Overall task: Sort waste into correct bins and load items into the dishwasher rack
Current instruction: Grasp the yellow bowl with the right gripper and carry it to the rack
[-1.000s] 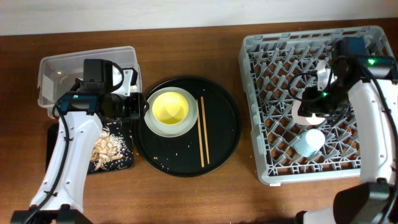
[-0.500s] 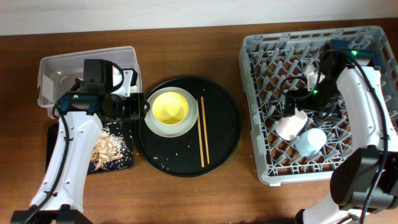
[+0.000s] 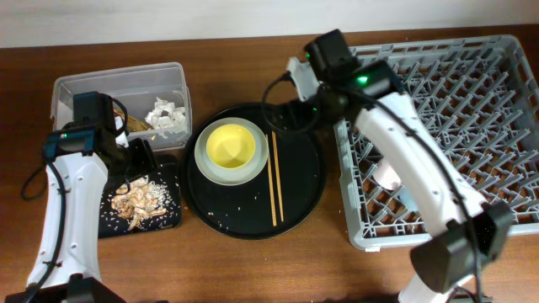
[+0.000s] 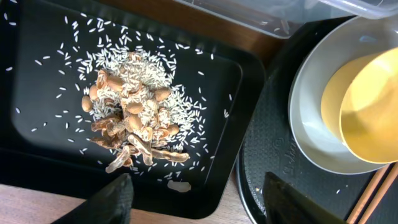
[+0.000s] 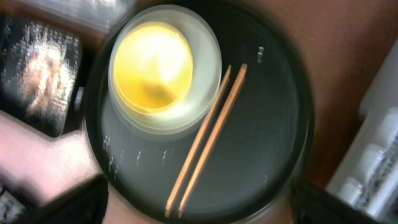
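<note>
My right gripper will move away from the rack (image 3: 472, 126) next and down to the yellow bowl's rim by the chopsticks, because the bowl's rim stands above the plate.
The yellow bowl (image 3: 231, 145) sits in the grey-green plate (image 3: 205, 165) on the round black tray (image 3: 305, 195), with the chopsticks (image 3: 274, 177) beside them. My right gripper (image 3: 295, 114) hovers open and empty over that tray; its wrist view shows the bowl (image 5: 152, 65) and chopsticks (image 5: 208, 140) between the fingers (image 5: 199, 211). My left gripper (image 3: 139, 160) is open and empty (image 4: 202, 205) over the shallow black tray (image 4: 37, 124), which holds food scraps with rice (image 4: 130, 124). The pink cup (image 3: 387, 175) and blue cup (image 3: 408, 199) lie in the grey rack (image 3: 472, 126), partly hidden by my right arm.
The clear tub (image 3: 84, 93) at the back left holds white tissue (image 3: 167, 114) and a brown strip (image 3: 139, 124). Loose rice grains lie on the round tray. The rack's wall stands close to the tray's right edge (image 5: 379, 155).
My right arm swung left from the rack to over the round tray, leaving the pink cup lying in the rack. My left gripper drew back from the plate's edge to over the shallow black tray.
</note>
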`<state>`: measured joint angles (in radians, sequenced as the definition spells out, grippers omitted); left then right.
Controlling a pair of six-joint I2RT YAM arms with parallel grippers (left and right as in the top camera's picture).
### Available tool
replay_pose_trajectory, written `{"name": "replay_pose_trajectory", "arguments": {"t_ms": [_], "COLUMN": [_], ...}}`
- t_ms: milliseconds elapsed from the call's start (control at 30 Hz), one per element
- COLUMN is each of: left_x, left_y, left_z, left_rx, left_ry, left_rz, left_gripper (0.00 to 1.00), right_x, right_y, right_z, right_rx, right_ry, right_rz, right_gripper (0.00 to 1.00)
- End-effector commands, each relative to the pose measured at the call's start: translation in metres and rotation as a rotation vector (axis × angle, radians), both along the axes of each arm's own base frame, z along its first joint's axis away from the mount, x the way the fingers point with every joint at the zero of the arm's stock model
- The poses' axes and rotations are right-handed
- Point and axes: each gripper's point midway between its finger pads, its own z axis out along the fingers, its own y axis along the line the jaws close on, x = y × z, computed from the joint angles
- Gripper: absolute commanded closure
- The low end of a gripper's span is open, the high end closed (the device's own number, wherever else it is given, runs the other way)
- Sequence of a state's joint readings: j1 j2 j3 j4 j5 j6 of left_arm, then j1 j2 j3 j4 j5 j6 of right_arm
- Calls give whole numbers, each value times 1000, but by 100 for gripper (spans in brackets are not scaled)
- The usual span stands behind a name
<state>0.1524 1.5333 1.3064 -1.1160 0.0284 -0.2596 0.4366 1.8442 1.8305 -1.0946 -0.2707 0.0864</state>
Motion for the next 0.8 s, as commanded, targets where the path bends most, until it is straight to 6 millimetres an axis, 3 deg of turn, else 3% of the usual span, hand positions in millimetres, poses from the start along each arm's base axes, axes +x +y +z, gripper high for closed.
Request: {"name": "replay_pose_trajectory", "arguments": {"t_ms": [0,33,67,100,167,200,233,400,433,467,500,533,600,667,767], "left_x": [0,0,0,0,0,0,0,0,0,0,0,0,0,0,1], "left_y": [3,2,2,2,-1,-1,-1,-1,-1,-1,-1,-1,-1,-1,0], "left_z": [4,4,4,4,4,4,4,4,4,4,4,4,4,4,4], "left_rx": [0,0,-3,-3,-3,-3,-3,-3,-3,-3,-3,-3,-3,-3,-2], "left_ry": [-13,-13,-13,-13,-13,-13,-13,-13,-13,-13,-13,-13,-13,-14,-18], "left_rz": [24,24,22,22,15,15,15,15,15,15,15,15,15,15,15], "left_gripper": [33,33,33,32,32,32,32,32,32,32,32,32,32,31,31], "right_x": [-1,1,1,0,6,8,9,5,1,-1,-1,-1,4,23,56], "right_y": [48,66,72,84,88,89,88,78,75,72,72,72,59,24,-47], "right_z": [-54,-92,-105,-131,-156,-162,-164,-175,-181,-186,-185,-185,-178,-143,-60], "right_rx": [-61,-97,-100,-113,-110,-107,-109,-152,-162,-171,-169,-170,-176,-196,-200], "right_ry": [67,117,136,166,201,213,213,230,242,251,250,250,260,218,65], "right_rz": [13,-44,-56,-58,-126,-154,-164,-202,-202,-203,-203,-204,-227,-254,-328], "right_gripper": [15,22,26,36,46,57,61,66,68,77,82,96,96,96,96]}}
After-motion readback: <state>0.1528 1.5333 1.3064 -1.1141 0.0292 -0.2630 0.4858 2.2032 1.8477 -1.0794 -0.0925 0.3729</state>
